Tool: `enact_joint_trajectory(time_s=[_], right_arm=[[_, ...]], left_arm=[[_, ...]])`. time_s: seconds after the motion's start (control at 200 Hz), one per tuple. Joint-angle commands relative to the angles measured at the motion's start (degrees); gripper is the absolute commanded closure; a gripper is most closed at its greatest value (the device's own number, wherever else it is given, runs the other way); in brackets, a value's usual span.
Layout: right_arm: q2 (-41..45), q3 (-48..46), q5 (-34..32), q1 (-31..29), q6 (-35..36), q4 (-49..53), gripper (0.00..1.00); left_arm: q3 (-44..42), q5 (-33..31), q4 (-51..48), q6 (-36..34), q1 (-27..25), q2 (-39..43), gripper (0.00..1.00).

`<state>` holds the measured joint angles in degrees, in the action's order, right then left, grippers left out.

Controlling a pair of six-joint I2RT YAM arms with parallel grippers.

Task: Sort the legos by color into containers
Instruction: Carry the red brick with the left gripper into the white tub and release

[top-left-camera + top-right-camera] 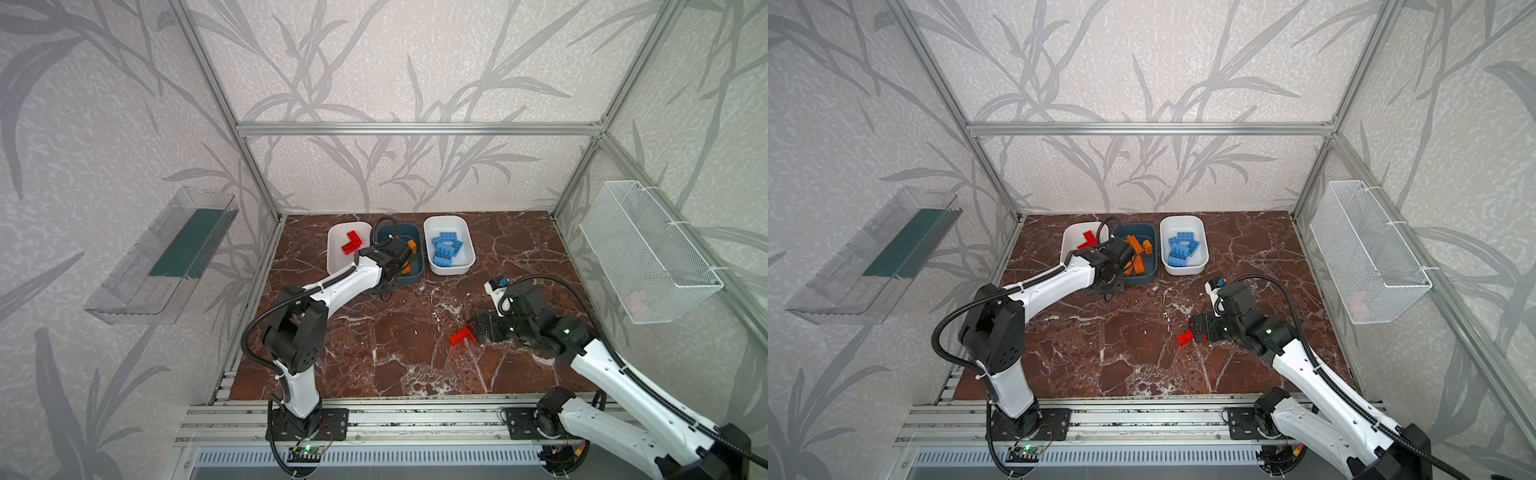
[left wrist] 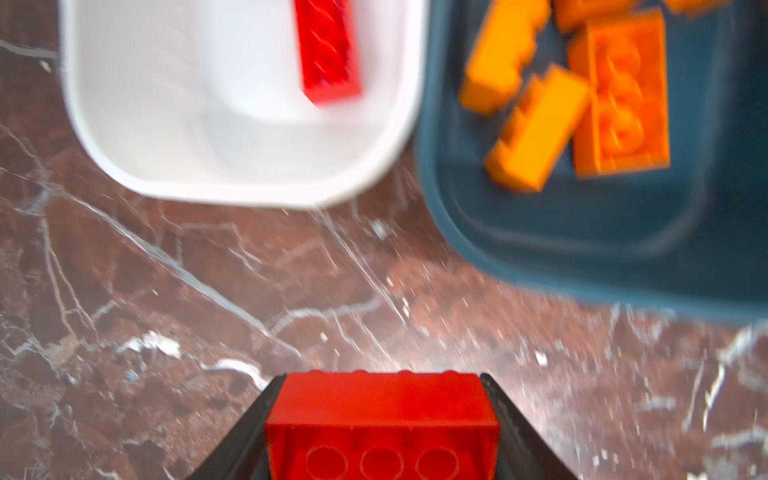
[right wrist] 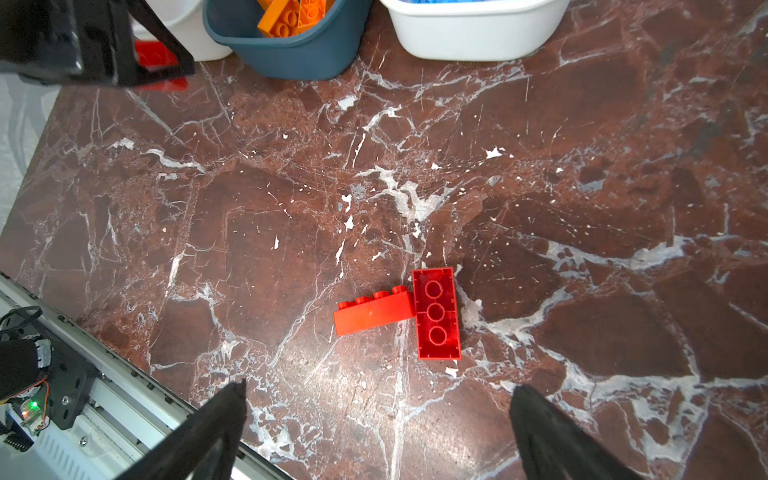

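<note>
The left gripper will next move outward over the rim of the white container holding red legos, then let go of the lego in its bare near corner [image 1: 340,263] [image 2: 188,120].
My left gripper [image 2: 382,378] is shut on a red lego [image 2: 382,409], held underside up just above the table in front of the white container [image 2: 232,183] and the dark teal container [image 2: 582,257]. In a top view the white one [image 1: 338,262] holds red legos [image 1: 351,242]. The teal one [image 1: 411,277] holds orange legos [image 1: 411,246]. The other white container [image 1: 449,270] holds blue legos [image 1: 446,249]. My right gripper [image 3: 378,390] is open above two red legos touching on the table, one on its side [image 3: 374,311] and one upside down [image 3: 436,318].
A clear plastic tray [image 1: 162,257] hangs on the left wall and a white wire basket [image 1: 648,253] on the right wall. Aluminium rails [image 1: 415,415] run along the table's front edge, with both arm bases on them.
</note>
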<state>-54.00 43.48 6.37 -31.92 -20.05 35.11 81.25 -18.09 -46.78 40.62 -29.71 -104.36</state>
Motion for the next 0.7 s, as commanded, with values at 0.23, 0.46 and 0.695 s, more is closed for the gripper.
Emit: enact_joint_trajectory(time_s=[0.23, 0.46, 0.695], right_arm=[[-7.0, 6.8, 0.3, 0.4, 1.3, -1.6, 0.01], [-8.3, 7.6, -0.5, 1.2, 1.3, -1.2, 0.01], [-8.1, 7.6, -1.1, 1.4, 0.1, -1.0, 0.01]], left_arm=[[13.1, 4.5, 2.6, -1.5, 13.1, -10.8, 0.62], [19.0, 7.2, 1.5, -0.8, 17.9, -17.1, 0.29], [16.4, 9.4, 3.1, -0.2, 15.5, -12.7, 0.18]])
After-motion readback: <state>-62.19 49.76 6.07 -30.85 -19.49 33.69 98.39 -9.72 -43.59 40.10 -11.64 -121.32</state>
